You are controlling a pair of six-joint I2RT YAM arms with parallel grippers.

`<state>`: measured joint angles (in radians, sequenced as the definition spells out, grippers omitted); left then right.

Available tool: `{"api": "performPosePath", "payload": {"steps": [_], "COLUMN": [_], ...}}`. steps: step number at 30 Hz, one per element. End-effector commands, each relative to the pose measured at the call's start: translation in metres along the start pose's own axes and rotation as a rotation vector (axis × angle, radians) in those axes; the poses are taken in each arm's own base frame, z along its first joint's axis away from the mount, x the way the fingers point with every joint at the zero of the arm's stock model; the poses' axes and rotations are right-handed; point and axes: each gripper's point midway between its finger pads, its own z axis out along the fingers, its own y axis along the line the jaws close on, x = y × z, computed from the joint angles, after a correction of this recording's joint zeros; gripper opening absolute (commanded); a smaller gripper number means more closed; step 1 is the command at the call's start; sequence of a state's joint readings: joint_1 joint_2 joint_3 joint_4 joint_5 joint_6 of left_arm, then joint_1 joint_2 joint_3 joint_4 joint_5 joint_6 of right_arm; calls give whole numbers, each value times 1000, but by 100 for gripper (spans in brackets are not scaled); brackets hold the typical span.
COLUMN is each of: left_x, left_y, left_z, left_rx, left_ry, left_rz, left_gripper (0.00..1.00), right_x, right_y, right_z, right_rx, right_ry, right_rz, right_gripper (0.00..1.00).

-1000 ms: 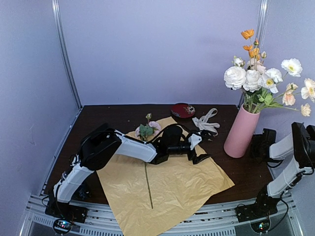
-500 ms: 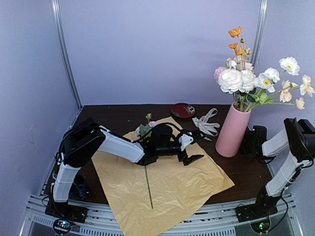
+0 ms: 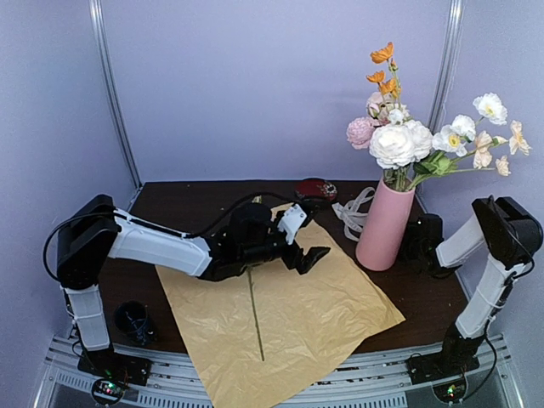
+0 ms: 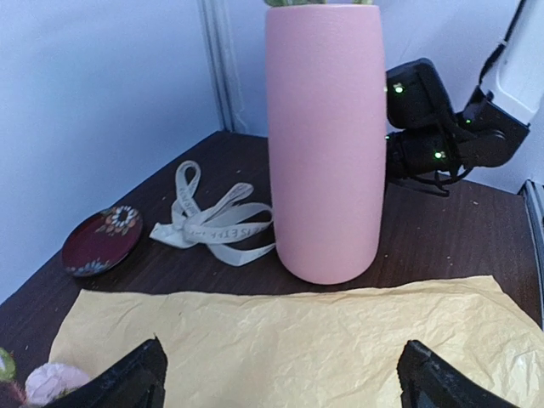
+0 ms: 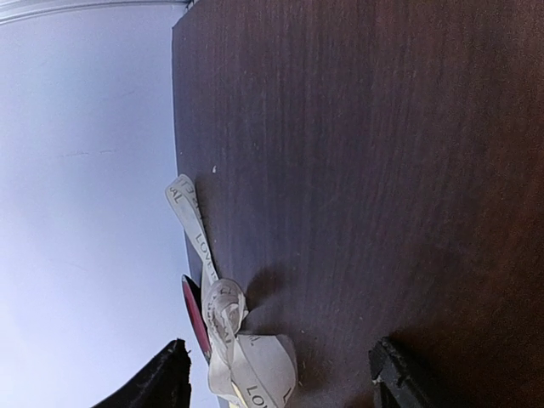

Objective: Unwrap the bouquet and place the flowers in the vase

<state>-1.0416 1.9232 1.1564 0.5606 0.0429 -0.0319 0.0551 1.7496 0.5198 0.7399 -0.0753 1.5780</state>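
Observation:
My left gripper moves to the left in the top view next, tips downward and lowers onto the flower's upper stem [image 3: 250,275], because it still lies on the paper.
The pink vase [image 3: 384,225] [image 4: 327,144] stands on the table's right half and holds most of the flowers [image 3: 399,140]. One more flower lies on the spread yellow-tan paper [image 3: 297,327] [image 4: 280,340]; its stem [image 3: 253,310] runs toward me and its pink bloom [image 4: 49,382] sits by my left fingers. My left gripper [image 3: 311,234] [image 4: 280,378] hovers open over the paper, facing the vase. My right gripper [image 3: 418,245] [image 5: 280,374] is open and pressed to the vase's right side, with nothing between its fingers. The bouquet is undone.
The cream ribbon [image 3: 353,212] [image 4: 212,225] [image 5: 229,340] lies loose left of the vase. A dark red dish [image 3: 314,187] [image 4: 102,242] sits at the back. A small dark cup [image 3: 132,321] stands near the left arm's base. The paper overhangs the table's front edge.
The vase with its flowers has slid left across the table, my right gripper moving along at its side. My left arm has drawn back to the left, its gripper still open.

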Motion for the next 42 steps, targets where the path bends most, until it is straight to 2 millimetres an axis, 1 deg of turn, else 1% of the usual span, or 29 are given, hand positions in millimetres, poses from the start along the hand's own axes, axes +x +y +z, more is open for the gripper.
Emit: {"api": "performPosePath", "payload": {"steps": [1,3,4,6,10,17,21,23,26,27,31,33,36,39,40,42], "left_x": [11,18,26,35,51,67,84,93,104,107,109,111,121,134,141,147], "left_y": [32,41,44,51,60,66,70,74,80,83,93,98,103,107,107,106], "left_z": [-27,-43,-51,-65,-88,-120,-133,-139,-146,-149,-155,-157,-157,-152,-148,-139], "left_rx": [-197,-258,-285,-338,-416,-493,-536,-562,-590,-603,-638,-654,-677,-683,-681,-667], "left_ry": [106,138,164,204,277,352,424,453,483,493,501,511,541,583,604,636], "left_rz": [-137,-163,-172,-191,-237,-327,-365,-391,-451,-479,-548,-582,-638,-678,-681,-681], "left_gripper": [98,98,98,98,98,98,98,98,98,98,98,98,97,91,88,80], "right_x": [25,30,33,39,48,70,79,77,67,62,36,24,10,6,6,7], "right_y": [-16,-14,-12,-9,-8,-9,-7,-7,-1,3,13,11,6,-5,-7,-11], "right_z": [8,11,12,16,21,31,35,33,23,16,-4,-14,-30,-44,-49,-59], "right_rx": [43,38,35,29,29,27,25,19,15,12,13,36,50,73,71,70], "right_ry": [50,58,60,67,73,99,114,109,90,81,38,23,11,23,28,50], "right_rz": [26,26,27,26,26,38,37,34,9,-3,-48,-72,-96,-133,-146,-170], "right_gripper": [73,73,73,73,73,73,73,73,73,73,74,74,74,74,74,74]}}
